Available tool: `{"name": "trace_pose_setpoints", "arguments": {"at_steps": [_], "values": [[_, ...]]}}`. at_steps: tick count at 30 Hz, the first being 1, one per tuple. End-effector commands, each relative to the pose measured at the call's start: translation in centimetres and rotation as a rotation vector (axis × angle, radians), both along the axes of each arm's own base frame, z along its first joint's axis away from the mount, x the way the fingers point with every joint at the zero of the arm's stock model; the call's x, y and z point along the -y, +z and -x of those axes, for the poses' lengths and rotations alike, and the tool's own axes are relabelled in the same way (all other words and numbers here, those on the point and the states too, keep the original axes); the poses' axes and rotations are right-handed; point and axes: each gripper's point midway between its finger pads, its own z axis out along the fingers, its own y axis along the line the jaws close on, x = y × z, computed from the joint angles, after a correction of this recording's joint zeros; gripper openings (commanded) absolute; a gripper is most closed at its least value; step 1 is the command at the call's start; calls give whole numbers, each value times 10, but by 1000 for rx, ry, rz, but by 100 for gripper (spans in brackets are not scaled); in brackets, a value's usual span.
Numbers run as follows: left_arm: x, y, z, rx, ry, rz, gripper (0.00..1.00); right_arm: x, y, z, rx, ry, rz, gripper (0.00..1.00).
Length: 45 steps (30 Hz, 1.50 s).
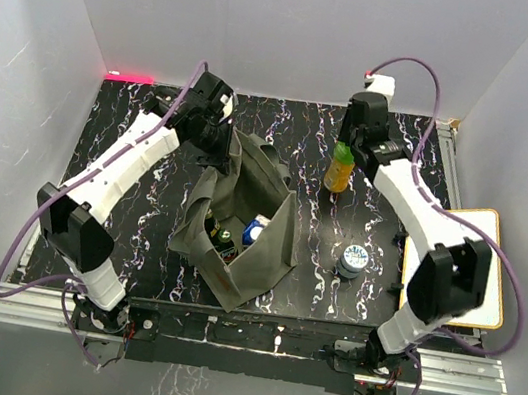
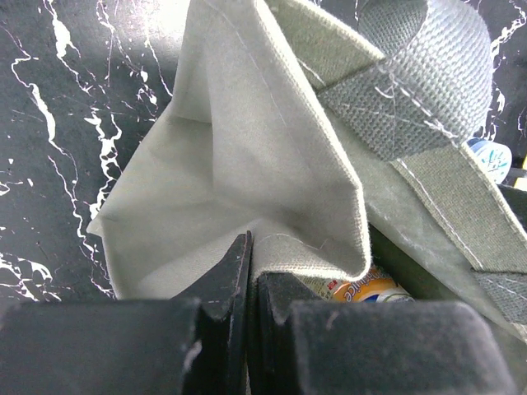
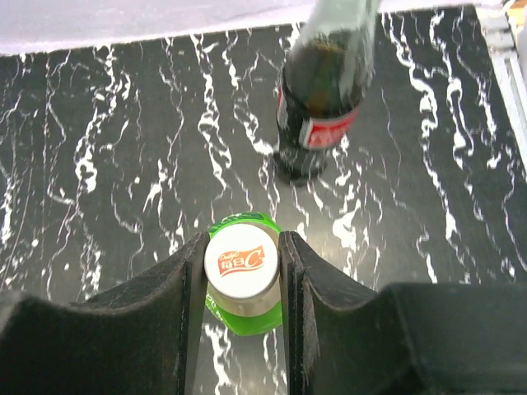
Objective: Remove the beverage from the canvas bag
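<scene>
I should carry the beverage bottle (image 1: pixel 340 168) outward and down with my right gripper and let go of its white cap there, because the table is bare beside the dark cola bottle.
The olive-grey canvas bag (image 1: pixel 238 229) stands open mid-table. My left gripper (image 1: pixel 218 154) is shut on its far rim; in the left wrist view the gripper (image 2: pixel 252 247) pinches the pale fabric (image 2: pixel 247 164). Inside the bag are a blue-white can (image 1: pixel 256 229), a dark bottle (image 1: pixel 222 236) and an orange juice container (image 2: pixel 362 290). My right gripper (image 1: pixel 349 143) is shut on the white cap (image 3: pixel 241 262) of a green-and-orange beverage bottle (image 1: pixel 340 168). The bottle is upright outside the bag, to its right. Its base is hidden, so I cannot tell if it touches the table.
A dark cola bottle (image 3: pixel 321 107) stands just beyond the held bottle. A small round can (image 1: pixel 352 261) sits on the table right of the bag. A white board (image 1: pixel 481 264) lies at the right edge. White walls enclose the table.
</scene>
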Motion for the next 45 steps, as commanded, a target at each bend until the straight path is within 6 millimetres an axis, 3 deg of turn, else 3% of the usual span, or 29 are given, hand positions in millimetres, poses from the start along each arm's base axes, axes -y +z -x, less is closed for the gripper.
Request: {"name": "trace_pose_setpoints", "arguments": {"at_steps": [1,5,9,13,19,22,27,29,34,36,38,41,45], "values": [[-10,-9,-6,-21,-2,-46,0,-8,95,-61,320,20,9,8],[-13,-10,-13,-27,8,-40,0,-6,84,-98,314,-12,14,8],[-16,-9,-18,-26,16,-26,0,-7,80,-122,325,-16,3,8],[-15,-6,-24,-7,1,-24,0,2,66,-138,311,-41,-11,8],[-14,-7,-27,-3,-8,-27,0,4,41,-147,266,-35,-14,8],[-14,-6,-28,2,-9,-31,0,-2,22,-144,224,-12,-27,11],[-16,-6,-29,5,-7,-37,0,-3,-1,-142,171,-2,-20,28],[-15,-6,-30,7,-6,-33,0,-4,0,-141,169,8,-22,38],[-13,-4,-30,10,-5,-17,0,-7,19,-136,192,35,-33,74],[-11,-3,-30,11,-9,-10,0,-7,31,-130,202,42,-40,81],[-12,0,-31,19,-7,-15,0,-7,50,-118,223,50,-57,84],[-15,4,-33,38,1,-18,0,-4,62,-95,214,65,-75,86],[-11,6,-33,34,2,2,0,2,53,-49,109,74,-92,87]]}}
